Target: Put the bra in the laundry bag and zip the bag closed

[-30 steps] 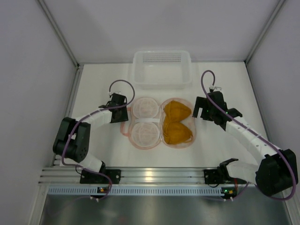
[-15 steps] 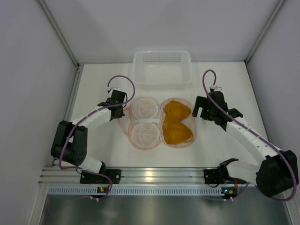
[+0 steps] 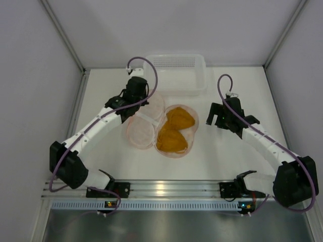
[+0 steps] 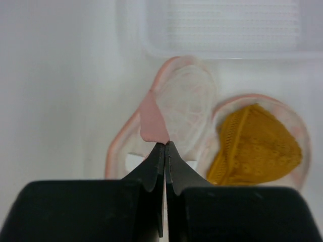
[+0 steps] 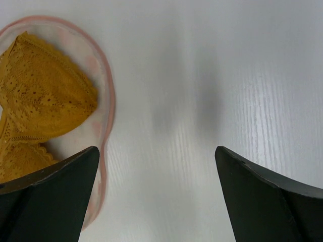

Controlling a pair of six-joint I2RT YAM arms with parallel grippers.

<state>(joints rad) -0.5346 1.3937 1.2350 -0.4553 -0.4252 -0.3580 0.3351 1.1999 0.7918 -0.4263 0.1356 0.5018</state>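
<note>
The right gripper first shifts clear next, then comes down toward the bra onto the bag's rim [image 5: 108, 101], as my left gripper holds the empty panel by its handle.
The laundry bag [image 3: 137, 132] lies open mid-table, a pale pink clamshell with white mesh panels. The mustard bra [image 3: 173, 132] rests in its right half, both cups showing. My left gripper [image 3: 138, 98] is shut on the bag's coral loop handle [image 4: 153, 123] and holds the far mesh panel [image 4: 186, 103] raised off the table. In the left wrist view the fingertips [image 4: 162, 149] pinch the handle's lower end, and the bra [image 4: 255, 148] lies to the right. My right gripper [image 3: 217, 117] stands open beside the bag's right rim [image 5: 108, 101], holding nothing, with the bra [image 5: 40, 96] at its left.
A white slotted plastic basket [image 3: 174, 70] stands at the back of the table, just behind the left gripper. White walls close in the left, right and back sides. Bare tabletop [image 5: 202, 101] lies in front of the right gripper.
The left gripper shut on the coral handle, then swung back and to the right, lifting the mesh half. The whole bag turned and slid with the bra. The right arm barely moved.
</note>
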